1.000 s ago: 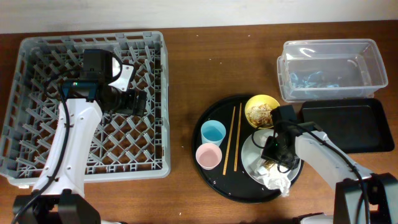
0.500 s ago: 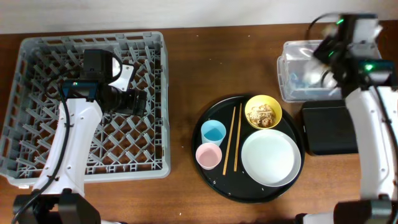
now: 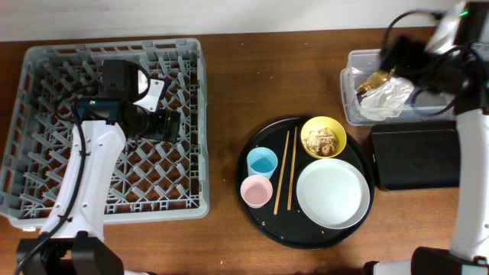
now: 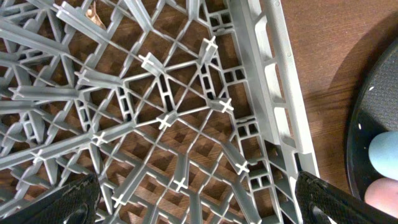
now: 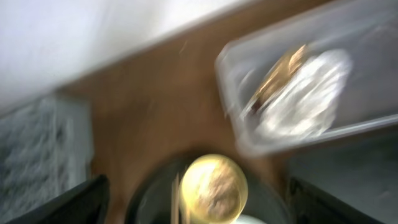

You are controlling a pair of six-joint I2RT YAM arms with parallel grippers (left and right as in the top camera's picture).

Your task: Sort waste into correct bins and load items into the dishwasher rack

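Observation:
The yellow bowl's chopstick-side rim (image 3: 303, 137) (image 5: 183, 191) is below my right gripper and to its left in the overhead view. My right gripper needs to move back and down onto that rim.
The crumpled white napkin (image 3: 388, 96) and the golden-brown wrapper (image 3: 372, 80) lie in the clear tub (image 3: 451, 61). They also show blurred in the right wrist view, napkin (image 5: 305, 102) and wrapper (image 5: 280, 68). My right gripper (image 3: 399, 56) hangs open and empty above the tub's left end. The yellow bowl (image 3: 323, 137) holds food scraps. The white plate (image 3: 333, 193), chopsticks (image 3: 284, 169), blue cup (image 3: 261, 162) and pink cup (image 3: 257, 192) sit on the round black tray (image 3: 284, 234). My left gripper (image 3: 164, 122) is open and empty over the grey dishwasher rack (image 3: 46, 69).
The shallow black rectangular tray (image 3: 416, 156) lies in front of the tub, at the right of the round tray. Bare wooden table separates the rack from the round tray. In the left wrist view the rack's pegs (image 4: 165, 118) fill the frame, with the blue cup (image 4: 385, 149) at the right edge.
My right gripper took the napkin and wrapper from the plate, carried them up to the clear tub and let them go there. The plate is now bare. The left arm has not moved.

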